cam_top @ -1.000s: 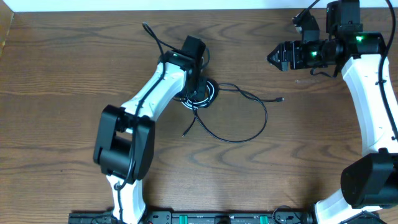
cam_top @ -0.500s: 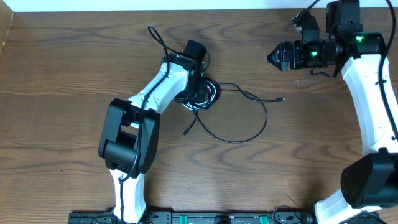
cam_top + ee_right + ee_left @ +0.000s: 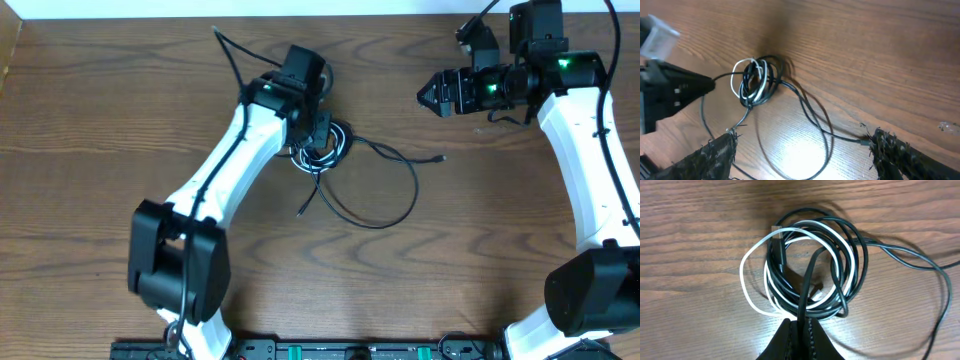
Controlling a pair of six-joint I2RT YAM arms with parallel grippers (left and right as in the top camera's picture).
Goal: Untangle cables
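The left gripper lifts high next, then comes down past the coil to the right [image 3: 384, 168] [image 3: 904, 291] in the overhead view, since its piece of black cable still runs into the coil.
The cables [image 3: 330, 148] lie as a small tangled coil on the wooden table [image 3: 100, 120], black cords wound with one white cord [image 3: 742, 275]. A long black loop [image 3: 410, 195] runs out to the right and ends in a small plug [image 3: 441, 158]. Another plug end [image 3: 300, 213] lies below the coil. My left gripper [image 3: 318, 138] sits at the coil, shut on a single black strand [image 3: 807, 280] that rises between its jaws [image 3: 801, 324]. My right gripper [image 3: 428, 95] hovers open at the upper right, apart from the cables; the coil [image 3: 755, 82] and black loop lie on the table beyond its spread fingers [image 3: 802, 155].
The table's back edge meets a white wall [image 3: 300, 8] just behind both arms. The left arm's white link [image 3: 225, 165] stretches diagonally across the left-middle of the table. A dark rail [image 3: 330, 350] runs along the front edge.
The left gripper has closed on a black strand of the coil, and its arm has swung left. The long loop's plug end slid slightly left. The right arm shifted a little left.
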